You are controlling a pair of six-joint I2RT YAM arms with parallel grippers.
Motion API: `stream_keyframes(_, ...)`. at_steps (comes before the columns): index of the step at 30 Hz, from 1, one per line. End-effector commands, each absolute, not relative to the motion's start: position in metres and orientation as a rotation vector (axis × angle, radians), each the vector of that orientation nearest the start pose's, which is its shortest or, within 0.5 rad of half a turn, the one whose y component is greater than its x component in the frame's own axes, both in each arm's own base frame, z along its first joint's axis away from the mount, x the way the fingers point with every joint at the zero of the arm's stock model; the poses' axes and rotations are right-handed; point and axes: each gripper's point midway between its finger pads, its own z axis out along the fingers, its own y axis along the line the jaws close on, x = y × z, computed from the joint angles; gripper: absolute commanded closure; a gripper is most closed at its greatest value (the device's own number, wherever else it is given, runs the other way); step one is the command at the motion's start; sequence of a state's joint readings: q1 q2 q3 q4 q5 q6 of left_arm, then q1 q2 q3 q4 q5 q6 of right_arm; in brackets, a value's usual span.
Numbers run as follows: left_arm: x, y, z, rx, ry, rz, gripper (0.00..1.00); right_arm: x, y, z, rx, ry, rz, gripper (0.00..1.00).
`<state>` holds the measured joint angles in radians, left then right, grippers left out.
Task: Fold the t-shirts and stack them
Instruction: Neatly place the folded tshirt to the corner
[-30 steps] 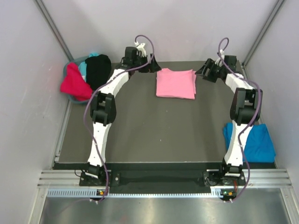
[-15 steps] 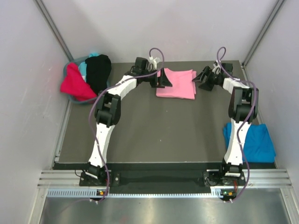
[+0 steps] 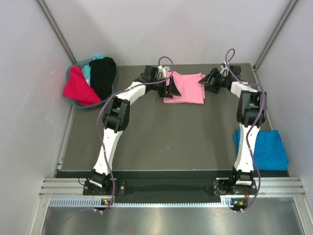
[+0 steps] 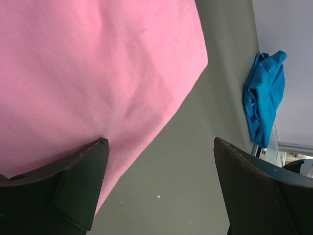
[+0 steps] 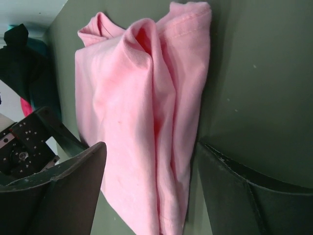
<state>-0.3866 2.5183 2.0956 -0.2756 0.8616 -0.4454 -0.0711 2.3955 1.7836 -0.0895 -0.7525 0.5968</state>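
Observation:
I will move my right gripper down a little toward my left gripper next and close it on the fold at the light pink t-shirt's bunched edge (image 3: pixel 201 84) (image 5: pixel 164 148).
A light pink t-shirt (image 3: pixel 186 88) lies folded at the back middle of the table. My left gripper (image 3: pixel 171 87) is low at its left edge and open; in the left wrist view (image 4: pixel 161 147) one finger (image 4: pixel 73 186) is over the pink cloth (image 4: pixel 88 73), the other over bare table. My right gripper (image 3: pixel 207 82) is open at the shirt's right edge, its jaws (image 5: pixel 151 147) straddling the bunched folds (image 5: pixel 146 107) without holding them. A bright blue t-shirt (image 3: pixel 266 149) lies crumpled at the table's right edge. Red (image 3: pixel 78 88), teal (image 3: pixel 87 71) and black (image 3: pixel 102 73) t-shirts sit heaped at the back left.
The heaped shirts lie in a round basket (image 3: pixel 73 103) against the left wall. Grey walls close in the table (image 3: pixel 156 142) on the left, back and right. The blue shirt (image 4: pixel 264 98) partly overhangs the right edge beside the right arm's base.
Both arms have closed in on the pink shirt: the left gripper swung right from the back left to its left edge, and the right gripper moved left to its right edge.

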Motion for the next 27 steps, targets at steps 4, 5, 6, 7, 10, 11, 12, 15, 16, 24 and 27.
stream_keyframes(4,0.51,-0.358,0.099,0.448,2.245,-1.371,0.08,0.555,0.115,-0.01,0.451,2.44,1.094,0.26)
stream_keyframes(5,0.512,-0.358,0.1,0.45,2.24,-1.374,0.08,0.555,0.117,-0.01,0.446,2.442,1.093,0.26)
stream_keyframes(6,0.513,-0.357,0.1,0.448,2.237,-1.369,0.08,0.555,0.117,-0.011,0.449,2.448,1.092,0.26)
stream_keyframes(7,0.513,-0.357,0.101,0.447,2.236,-1.37,0.08,0.553,0.12,-0.011,0.447,2.455,1.091,0.27)
stream_keyframes(10,0.515,-0.356,0.101,0.442,2.234,-1.367,0.08,0.552,0.125,-0.012,0.44,2.46,1.101,0.29)
stream_keyframes(11,0.515,-0.356,0.102,0.441,2.233,-1.368,0.09,0.551,0.126,-0.014,0.444,2.463,1.104,0.3)
stream_keyframes(12,0.516,-0.354,0.102,0.438,2.231,-1.366,0.09,0.551,0.126,-0.014,0.445,2.463,1.108,0.3)
stream_keyframes(15,0.517,-0.355,0.105,0.435,2.225,-1.368,0.09,0.553,0.127,-0.014,0.442,2.457,1.115,0.35)
stream_keyframes(16,0.518,-0.354,0.106,0.435,2.219,-1.368,0.09,0.548,0.146,-0.013,0.398,2.47,1.134,0.37)
stream_keyframes(24,0.518,-0.349,0.123,0.444,2.196,-1.353,0.09,0.548,0.168,-0.012,0.347,2.459,1.183,0.5)
stream_keyframes(27,0.516,-0.345,0.13,0.443,2.192,-1.346,0.09,0.548,0.173,-0.012,0.339,2.459,1.186,0.55)
